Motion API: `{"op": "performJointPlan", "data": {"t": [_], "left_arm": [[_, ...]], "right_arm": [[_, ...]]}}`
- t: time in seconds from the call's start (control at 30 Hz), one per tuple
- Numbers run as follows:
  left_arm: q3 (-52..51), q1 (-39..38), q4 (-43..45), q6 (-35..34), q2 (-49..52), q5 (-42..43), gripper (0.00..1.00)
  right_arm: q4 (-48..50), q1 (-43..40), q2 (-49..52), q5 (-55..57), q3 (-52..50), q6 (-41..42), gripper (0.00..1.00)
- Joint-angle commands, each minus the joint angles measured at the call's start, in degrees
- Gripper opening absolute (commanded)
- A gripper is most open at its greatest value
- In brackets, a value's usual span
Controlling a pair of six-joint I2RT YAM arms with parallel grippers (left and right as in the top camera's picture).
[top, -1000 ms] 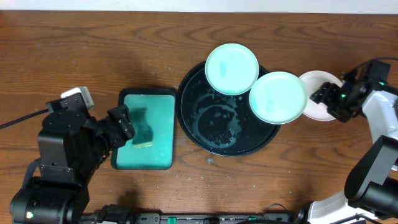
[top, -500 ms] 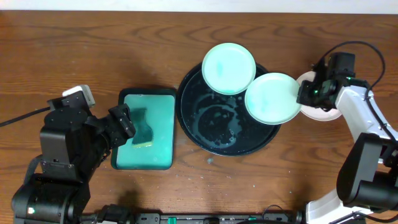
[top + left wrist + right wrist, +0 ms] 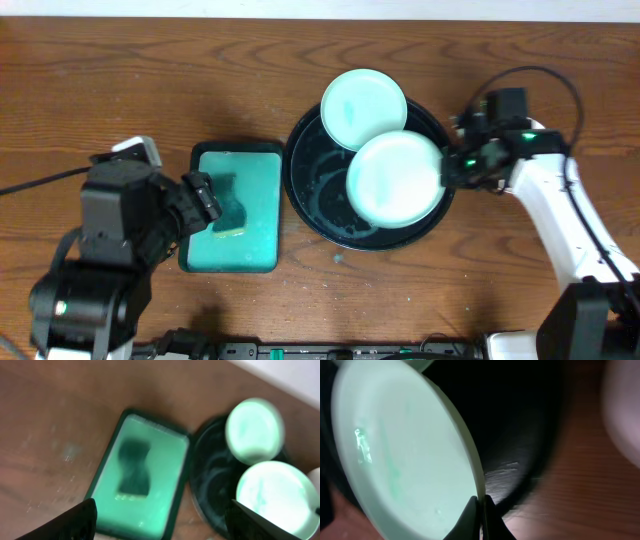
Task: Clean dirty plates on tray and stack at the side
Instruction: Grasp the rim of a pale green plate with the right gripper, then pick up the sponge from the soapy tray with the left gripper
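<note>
My left gripper lowers its fingers next and closes around the sponge in the teal tray, since the held plate shows smears.
The round black tray (image 3: 310,190) sits at the table's middle. One pale mint plate (image 3: 364,108) rests on its far rim. A second mint plate (image 3: 396,180) with faint teal smears (image 3: 395,475) hangs tilted over the tray's right half. My right gripper (image 3: 450,170) is shut on its right rim, a finger on each side of the edge (image 3: 480,512). My left gripper (image 3: 160,525) stands open above the teal tray, nothing between its fingers. A pale blurred shape (image 3: 625,410) lies right of the black tray (image 3: 530,420); I cannot tell whether it is a plate.
A teal rectangular tray (image 3: 255,230) with a black edge lies left of the black tray, a dark sponge (image 3: 228,200) in it. Wet streaks mark the black tray's floor. Bare wood surrounds both trays, and the right arm reaches in from the right.
My right gripper has shut on the mint plate's rim and carried it left, from the tray's right edge to over the tray's right half. The left gripper stayed open over the teal tray.
</note>
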Motion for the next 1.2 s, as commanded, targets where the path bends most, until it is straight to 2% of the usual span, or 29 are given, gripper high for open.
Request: {"op": "performJointPlan", "data": {"t": [0.0,0.2,0.3,0.33,0.4,0.5,0.6,0.67,0.73,0.8,0.87,0.93,1.0,1.07,1.17], "left_arm": [[0.83,0.31,-3.23,0.37,5.29,-3.34,0.82],[0.68,0.31,-7.08,0.35,15.96,-6.88,0.81],[-0.61,0.31,-6.49,-0.79,22.99,-6.88,0.81],[-1.20,0.31,-5.84,-1.22,25.40,-6.88,0.81],[-2.43,0.35,-4.09,-1.38,29.40,-6.88,0.81],[-3.45,1.51,-1.03,-1.40,37.07,-6.84,0.79],[-3.48,3.48,0.98,-1.38,42.29,-6.54,0.77],[-3.48,5.03,3.21,-0.17,45.64,-2.97,0.76],[-3.48,6.10,6.40,3.54,49.09,4.81,0.66],[-3.48,6.21,7.93,4.28,51.89,9.09,0.63],[-3.48,6.03,8.28,4.28,53.81,9.79,0.62],[-3.48,5.75,8.20,5.14,55.67,9.94,0.54],[-3.48,5.66,8.15,5.79,56.94,9.92,0.41],[-3.48,5.66,8.35,5.75,57.11,9.92,0.08],[-2.91,5.68,7.72,5.75,56.28,9.90,0.07]], "right_arm": [[2.23,5.84,3.61,0.48,-3.06,5.22,0.01],[9.31,9.66,11.08,10.25,-5.38,11.85,0.01],[10.75,8.76,12.50,10.51,-5.38,13.73,0.02],[10.78,8.44,12.39,10.38,-5.35,13.70,0.12],[10.49,8.00,11.54,9.51,-5.31,13.55,0.22],[9.38,7.78,7.85,8.26,-5.31,9.38,0.29],[8.76,7.80,3.98,8.26,-5.31,7.02,0.31],[8.55,7.80,-0.09,8.28,-5.31,6.49,0.33],[8.59,7.80,-3.06,8.22,-5.31,6.56,0.34],[8.52,7.80,-4.85,8.07,-5.31,6.56,0.35],[8.02,7.80,-5.60,8.07,-5.31,6.56,0.36],[7.21,7.80,-5.60,8.09,-5.33,6.54,0.36],[6.08,7.80,-5.40,8.09,-5.38,6.54,0.36],[5.90,7.80,-5.40,8.09,-5.38,6.56,0.36],[5.66,7.80,-5.40,8.09,-5.40,6.58,0.36]]}}
